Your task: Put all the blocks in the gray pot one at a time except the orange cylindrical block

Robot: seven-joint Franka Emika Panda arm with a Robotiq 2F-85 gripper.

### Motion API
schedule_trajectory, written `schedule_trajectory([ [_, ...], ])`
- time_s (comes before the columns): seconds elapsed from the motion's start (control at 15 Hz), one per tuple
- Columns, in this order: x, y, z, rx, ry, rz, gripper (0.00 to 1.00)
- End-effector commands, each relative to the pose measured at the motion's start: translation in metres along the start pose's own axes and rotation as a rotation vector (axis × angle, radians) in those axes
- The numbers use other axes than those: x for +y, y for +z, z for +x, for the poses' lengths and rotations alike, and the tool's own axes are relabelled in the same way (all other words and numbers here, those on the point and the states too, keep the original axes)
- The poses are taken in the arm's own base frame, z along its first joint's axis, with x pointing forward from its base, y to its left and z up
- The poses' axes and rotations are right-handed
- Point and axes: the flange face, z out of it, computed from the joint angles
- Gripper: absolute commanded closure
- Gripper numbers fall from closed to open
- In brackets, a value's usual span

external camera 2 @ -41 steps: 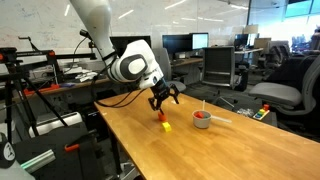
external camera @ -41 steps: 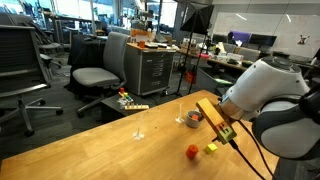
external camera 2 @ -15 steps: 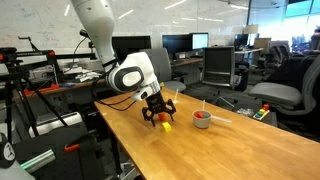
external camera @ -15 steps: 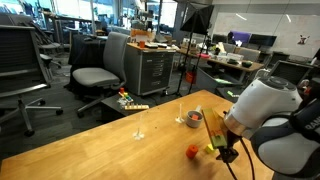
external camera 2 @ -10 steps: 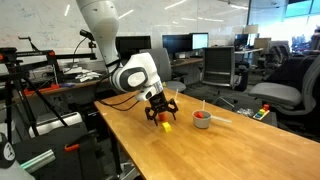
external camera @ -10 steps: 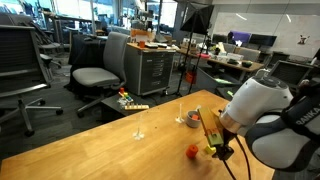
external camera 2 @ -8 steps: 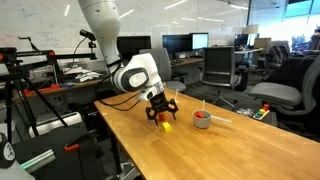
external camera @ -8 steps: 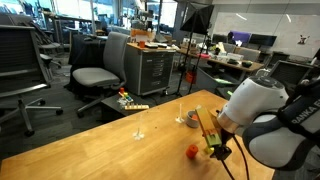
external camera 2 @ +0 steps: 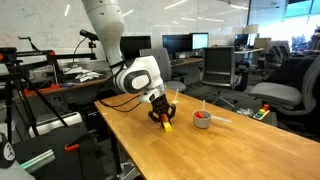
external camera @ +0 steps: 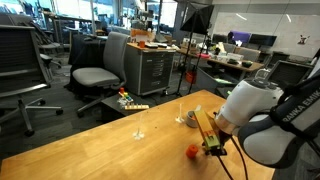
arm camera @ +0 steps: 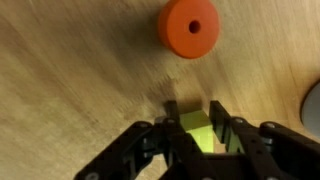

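The gray pot lies right of my gripper in the wrist view: I should lift my gripper above its rim, move it that way over the opening (external camera 2: 201,115), and release.
In the wrist view my gripper (arm camera: 197,128) is shut on a yellow block (arm camera: 195,127), its two fingers pressed against the block's sides just above the wooden table. The orange cylindrical block (arm camera: 190,28) lies flat on the table a little ahead of the fingers, with a hole in its middle. In an exterior view the gripper (external camera: 213,148) hangs low over the table with the orange block (external camera: 192,152) beside it and the gray pot (external camera: 192,118) farther back. In the other exterior view the gripper (external camera 2: 160,118) is down at the table, and the pot (external camera 2: 203,119) shows red at its rim.
The wooden table (external camera: 110,150) ends close to the gripper, at its edge (external camera 2: 125,150). A thin clear stand (external camera: 138,130) rises near the table's middle. Office chairs (external camera: 95,75), a metal cabinet (external camera: 150,68) and desks (external camera 2: 190,60) stand beyond the table.
The gripper has come down to the table and its fingers have gone from wide open to shut on the yellow block. The orange block and the pot have stayed put.
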Motion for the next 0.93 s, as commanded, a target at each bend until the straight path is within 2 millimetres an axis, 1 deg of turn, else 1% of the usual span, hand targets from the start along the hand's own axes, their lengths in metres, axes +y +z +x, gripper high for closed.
schedule_trajectory([
  [0.0, -0.006, 0.001, 0.001, 0.013, -0.007, -0.014, 0.92],
  [0.2, -0.010, -0.006, 0.004, 0.026, 0.000, 0.000, 0.92],
  [0.33, -0.018, -0.016, 0.009, 0.031, 0.009, 0.022, 0.92],
  [0.67, -0.043, -0.044, 0.018, 0.046, 0.029, 0.105, 0.92],
  [0.87, -0.058, -0.064, 0.022, 0.056, 0.034, 0.158, 0.92],
])
